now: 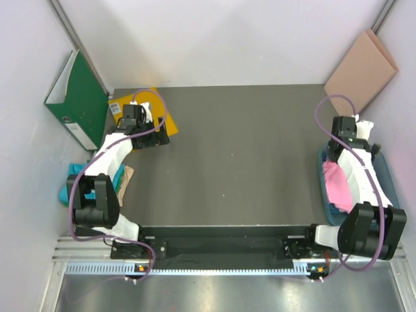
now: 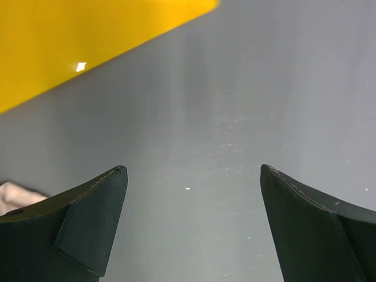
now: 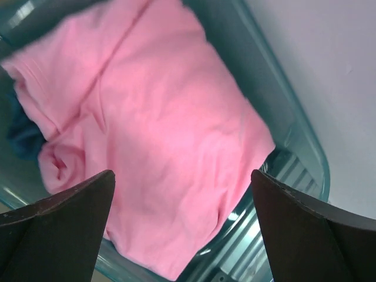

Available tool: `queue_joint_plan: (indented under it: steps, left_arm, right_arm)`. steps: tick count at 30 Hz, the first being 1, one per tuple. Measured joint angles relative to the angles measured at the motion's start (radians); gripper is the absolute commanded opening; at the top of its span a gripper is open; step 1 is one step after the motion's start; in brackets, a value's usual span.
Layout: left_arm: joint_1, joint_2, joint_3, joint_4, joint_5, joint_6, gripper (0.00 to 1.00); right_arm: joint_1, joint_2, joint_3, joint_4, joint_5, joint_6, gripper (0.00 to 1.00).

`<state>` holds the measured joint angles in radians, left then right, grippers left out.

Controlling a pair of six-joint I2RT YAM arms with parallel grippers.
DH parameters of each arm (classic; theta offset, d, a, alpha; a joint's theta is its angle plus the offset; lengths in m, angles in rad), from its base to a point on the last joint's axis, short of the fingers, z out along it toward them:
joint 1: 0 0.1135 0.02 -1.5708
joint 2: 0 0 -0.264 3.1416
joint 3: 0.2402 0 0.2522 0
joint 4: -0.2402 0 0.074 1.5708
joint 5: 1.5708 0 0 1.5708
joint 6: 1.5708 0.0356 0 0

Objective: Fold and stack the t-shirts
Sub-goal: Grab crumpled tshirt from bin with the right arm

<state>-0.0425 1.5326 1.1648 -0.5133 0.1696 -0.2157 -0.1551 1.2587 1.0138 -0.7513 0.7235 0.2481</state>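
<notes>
My right gripper will next go down into the teal bin [image 1: 390, 188], toward the dark blue cloth, and close on the pink t-shirt's creased part, as folds bunch there.
A bright pink t-shirt [image 1: 337, 185] lies crumpled in a teal bin [image 1: 390, 188] at the right edge of the table. In the right wrist view the pink t-shirt [image 3: 158, 129] fills the bin [image 3: 294, 153], with a bit of dark blue cloth [image 3: 20, 138] beside it. My right gripper [image 3: 183, 173] hangs open just above the pink shirt, holding nothing; from above this right gripper [image 1: 335, 155] is over the bin's far end. My left gripper [image 1: 155, 135] stands open over bare table by the yellow sheet; the left gripper [image 2: 194, 170] is empty. A teal cloth [image 1: 65, 194] shows behind the left arm.
A flat yellow sheet [image 1: 154, 103] lies at the back left, its edge also in the left wrist view as the yellow sheet [image 2: 88, 41]. A green binder [image 1: 81, 107] leans on the left wall. A brown card [image 1: 361, 68] leans at the back right. The grey table [image 1: 240, 156] spreads between the arms.
</notes>
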Motion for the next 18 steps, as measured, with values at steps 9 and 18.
queue_joint_plan:
  steps: [9,18]
  left_arm:
    - [-0.019,0.014,0.0,0.014,0.026,-0.003,0.99]
    - [-0.022,0.014,0.0,0.014,0.024,-0.003,0.99]
  right_arm:
    - [-0.025,0.106,-0.054,-0.026,-0.123,0.042,0.86]
    - [-0.027,0.291,-0.02,-0.019,-0.161,0.042,0.0]
